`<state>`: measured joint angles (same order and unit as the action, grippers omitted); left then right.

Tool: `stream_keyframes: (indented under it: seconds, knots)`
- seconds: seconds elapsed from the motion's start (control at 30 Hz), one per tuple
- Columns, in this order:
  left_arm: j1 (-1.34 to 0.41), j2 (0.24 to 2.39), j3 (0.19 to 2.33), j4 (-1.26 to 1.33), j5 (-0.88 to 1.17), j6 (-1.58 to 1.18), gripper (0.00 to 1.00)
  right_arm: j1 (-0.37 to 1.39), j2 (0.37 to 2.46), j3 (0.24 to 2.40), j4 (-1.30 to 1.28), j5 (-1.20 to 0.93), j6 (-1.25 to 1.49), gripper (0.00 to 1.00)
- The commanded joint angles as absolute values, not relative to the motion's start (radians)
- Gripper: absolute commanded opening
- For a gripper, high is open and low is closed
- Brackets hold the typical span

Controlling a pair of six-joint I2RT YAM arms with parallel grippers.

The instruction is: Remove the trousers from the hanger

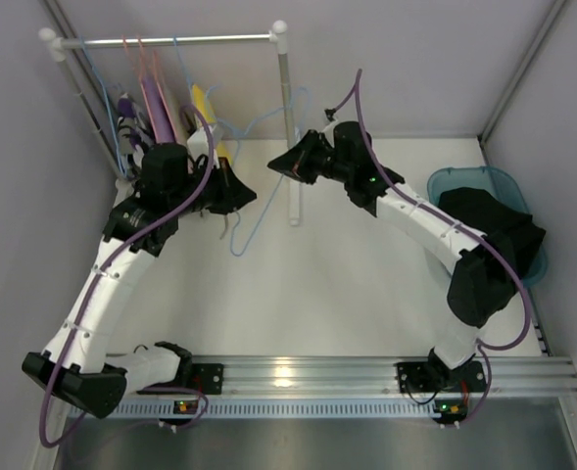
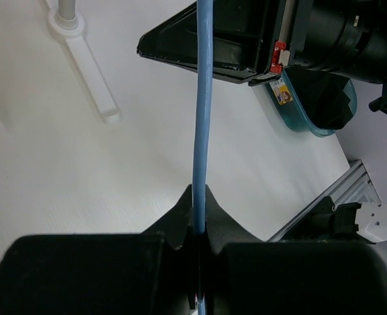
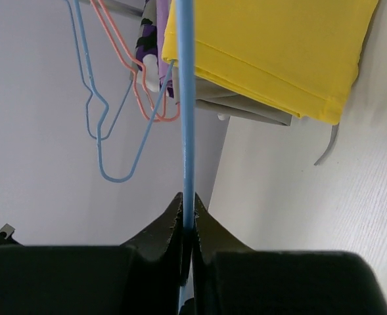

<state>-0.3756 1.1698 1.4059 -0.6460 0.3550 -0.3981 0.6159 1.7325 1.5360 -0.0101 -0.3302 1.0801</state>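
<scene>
My left gripper carries the bare hanger outward next, hooks it on the bar's empty part [image 1: 221, 39] there and releases. The hanger's trousers are already in the basket [image 1: 455, 181].
The light-blue wire hanger [image 1: 237, 245] is bare and held between both grippers above the table, off the rail. My left gripper [image 1: 234, 193] is shut on one part of its wire [image 2: 202, 98]. My right gripper [image 1: 280, 166] is shut on another part of the wire [image 3: 186, 98]. In the left wrist view the right gripper [image 2: 206, 46] sits just beyond my left fingertips [image 2: 180, 213]. The black trousers [image 1: 494, 230] lie heaped in the teal basket [image 1: 455, 181] at the right, hanging over its rim, apart from the hanger.
A white clothes rack [image 1: 170, 41] stands at the back left, its upright post [image 1: 286, 127] right behind the grippers. On it hang a yellow garment [image 3: 272, 46], purple garments [image 1: 156, 103], pink wire hangers [image 3: 124, 59] and another blue hanger [image 3: 98, 118]. Walls close both sides.
</scene>
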Motion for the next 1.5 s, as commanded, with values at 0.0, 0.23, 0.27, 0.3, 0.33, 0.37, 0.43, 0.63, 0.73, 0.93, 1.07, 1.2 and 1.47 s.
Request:
stream_keyframes:
  seconds: [0.0,0.23,0.27,0.3,0.33,0.37,0.43,0.63,0.73,0.93,1.07,1.2,1.47]
  knots:
    - [-0.373,1.176,1.538,-0.567,0.351,-0.377,0.00,0.592,1.677,1.509,0.034,-0.351,1.065,0.05]
    - [-0.371,1.311,1.718,-0.684,0.198,-0.290,0.00,0.525,1.637,1.503,0.006,-0.382,0.979,1.00]
    - [-0.371,1.330,1.723,-0.699,0.183,-0.287,0.00,0.499,1.623,1.502,0.002,-0.387,0.971,0.99]
    - [-0.370,1.336,1.730,-0.709,0.155,-0.285,0.00,0.488,1.617,1.497,-0.026,-0.396,0.965,1.00]
    - [-0.367,1.339,1.735,-0.716,0.149,-0.282,0.00,0.476,1.609,1.494,-0.028,-0.402,0.951,1.00]
    - [-0.365,1.333,1.730,-0.719,0.152,-0.276,0.00,0.450,1.595,1.485,-0.032,-0.411,0.943,0.99]
    - [-0.364,1.307,1.704,-0.710,0.160,-0.249,0.00,0.422,1.580,1.477,-0.044,-0.443,0.927,0.99]
    - [-0.357,1.187,1.614,-0.776,0.077,-0.198,0.00,0.324,1.528,1.453,-0.109,-0.506,0.807,1.00]
    - [-0.344,1.137,1.583,-0.781,0.052,-0.190,0.00,0.284,1.482,1.410,-0.113,-0.529,0.750,1.00]
    - [-0.342,1.229,1.702,-0.818,-0.095,-0.155,0.00,0.226,1.419,1.367,-0.152,-0.557,0.683,0.99]
    - [-0.341,1.397,1.831,-0.854,-0.156,-0.123,0.00,0.190,1.391,1.365,-0.175,-0.563,0.672,0.99]
    - [-0.318,1.569,2.014,-0.879,-0.140,-0.097,0.00,0.163,1.381,1.358,-0.190,-0.578,0.672,1.00]
    - [-0.236,1.865,2.322,-0.833,-0.074,-0.120,0.00,0.121,1.338,1.292,-0.187,-0.601,0.667,0.99]
